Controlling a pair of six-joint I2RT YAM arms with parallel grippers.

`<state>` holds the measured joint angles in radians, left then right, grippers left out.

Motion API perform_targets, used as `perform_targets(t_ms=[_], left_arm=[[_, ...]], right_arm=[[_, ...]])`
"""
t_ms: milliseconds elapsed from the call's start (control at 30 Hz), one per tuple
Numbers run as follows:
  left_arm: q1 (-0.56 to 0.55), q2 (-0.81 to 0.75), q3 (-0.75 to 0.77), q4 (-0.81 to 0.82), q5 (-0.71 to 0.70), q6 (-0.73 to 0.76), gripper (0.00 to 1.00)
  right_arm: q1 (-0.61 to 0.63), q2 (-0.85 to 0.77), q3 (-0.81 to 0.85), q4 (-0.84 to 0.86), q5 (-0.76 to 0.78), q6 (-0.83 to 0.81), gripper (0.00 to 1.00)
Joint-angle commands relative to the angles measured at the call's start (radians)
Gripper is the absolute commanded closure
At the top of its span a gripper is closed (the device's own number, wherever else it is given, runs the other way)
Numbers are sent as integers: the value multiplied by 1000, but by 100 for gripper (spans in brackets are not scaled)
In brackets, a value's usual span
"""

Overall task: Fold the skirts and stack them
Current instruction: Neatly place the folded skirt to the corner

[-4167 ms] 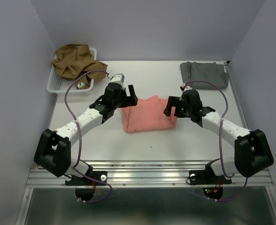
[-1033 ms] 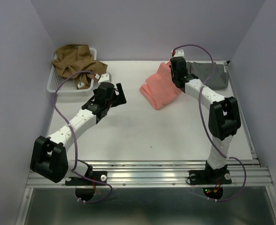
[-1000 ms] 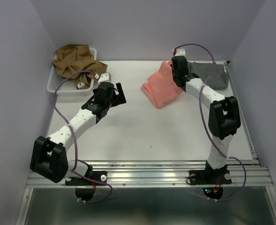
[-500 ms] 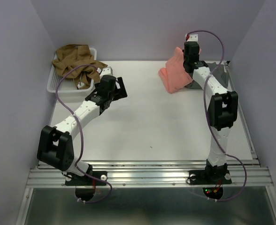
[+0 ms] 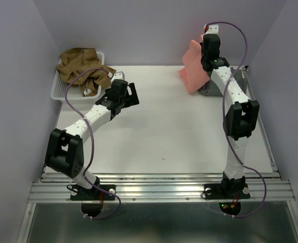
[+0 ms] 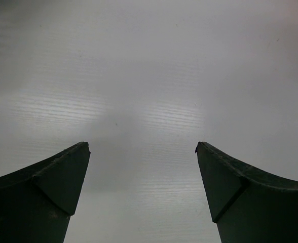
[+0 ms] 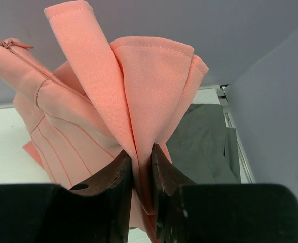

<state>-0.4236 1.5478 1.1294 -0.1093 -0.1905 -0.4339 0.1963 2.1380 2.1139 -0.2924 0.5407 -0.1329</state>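
The salmon-pink skirt (image 5: 193, 68) hangs mostly beside the grey skirt, so my right gripper needs to move toward the nearby side wall next and down over the grey skirt's edge on the wall side.
My right gripper (image 5: 203, 51) (image 7: 141, 161) is shut on the folded salmon-pink skirt (image 5: 193, 68) (image 7: 103, 106), which hangs lifted at the far right of the table. Its lower corner drapes beside and partly over the folded grey skirt (image 5: 225, 86) (image 7: 205, 144), which lies flat at the back right and is mostly hidden by the arm from above. The olive-brown skirt (image 5: 80, 66) lies crumpled in the white basket (image 5: 60, 91) at the back left. My left gripper (image 5: 129, 95) (image 6: 141, 152) stands open over bare white table (image 6: 149, 76), right of the basket.
Purple cables loop off both arms. Grey walls close in the table on the left, back and right. A metal rail (image 5: 154, 187) runs along the near edge by the arm bases.
My right gripper has carried the salmon-pink skirt up and rightward, from left of the grey skirt to above its left edge. My left arm has swung slightly toward the back, still open.
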Motion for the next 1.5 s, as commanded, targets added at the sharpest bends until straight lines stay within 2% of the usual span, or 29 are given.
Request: perform_targets(t_ms=[0, 333, 567, 1000, 1167, 1267, 1333, 1400, 1433, 1467], left_arm=[[6, -8, 46, 10, 6, 12, 1], [6, 9, 55, 10, 19, 15, 1], [8, 46, 73, 3, 34, 9, 1], [6, 149, 135, -44, 39, 6, 1], [6, 185, 165, -56, 51, 1, 1], [6, 193, 173, -55, 65, 0, 1], [6, 198, 176, -55, 68, 0, 1], [6, 198, 176, -56, 69, 0, 1], [6, 196, 175, -56, 69, 0, 1], [6, 192, 176, -56, 69, 0, 1]], right_arm=[[-9, -38, 60, 44, 33, 6, 99], [-52, -66, 20, 27, 61, 33, 99], [-135, -55, -2, 6, 53, 67, 99], [-365, 48, -135, 15, -189, 263, 99], [-428, 117, -186, 88, -260, 263, 98], [-442, 154, -173, 99, -292, 265, 88], [-451, 190, -167, 117, -309, 254, 65], [-460, 210, -146, 125, -298, 222, 56], [-460, 227, -135, 127, -286, 214, 45], [-460, 229, -126, 124, -275, 193, 40]])
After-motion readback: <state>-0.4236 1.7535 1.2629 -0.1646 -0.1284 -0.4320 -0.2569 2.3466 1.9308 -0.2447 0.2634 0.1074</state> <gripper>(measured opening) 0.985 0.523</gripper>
